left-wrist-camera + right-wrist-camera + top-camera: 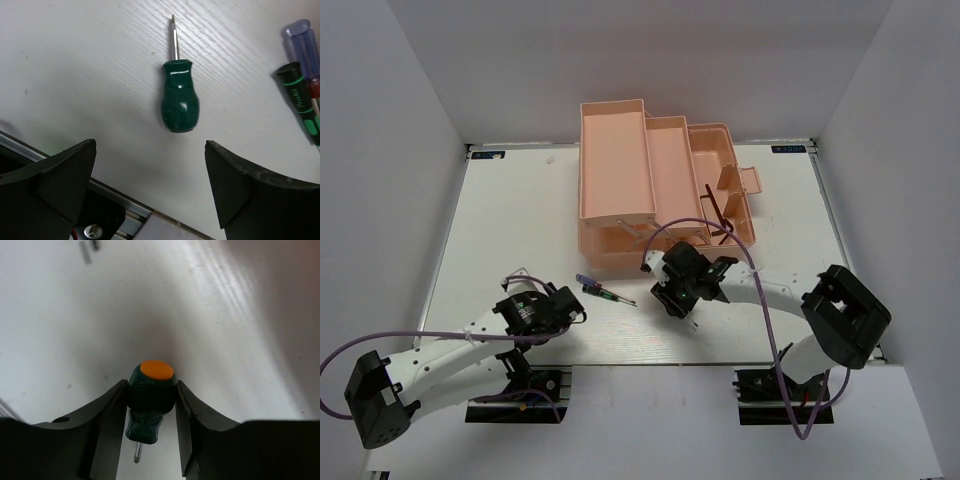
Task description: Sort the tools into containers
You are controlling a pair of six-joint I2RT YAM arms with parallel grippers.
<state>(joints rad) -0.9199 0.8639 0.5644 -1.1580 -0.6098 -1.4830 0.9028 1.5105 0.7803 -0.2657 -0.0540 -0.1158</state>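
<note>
My right gripper lifts the second green screwdriver point(150, 400) next, then takes it outward over the peach toolbox's middle tray, since that tray stands open and empty.
A stubby green-handled screwdriver point(180, 97) lies flat on the white table just ahead of my left gripper point(150, 145), which is open and apart from it. My left gripper point(568, 310) hangs low over the table's near left. Close beside that tool lie a slim blue-and-red screwdriver point(301, 42) point(588, 281) and a slim black-and-green handle point(300, 97). My right gripper point(151, 390) point(672, 297) is shut on a second green screwdriver point(150, 400) with an orange cap, both fingers against its handle. The peach toolbox point(615, 160) stands open at the back.
Thin dark bars point(720, 215) show in the toolbox's right part; I cannot tell whether they are hex keys. A metal rail point(125, 197) runs along the table's near edge under my left gripper. White walls enclose the table.
</note>
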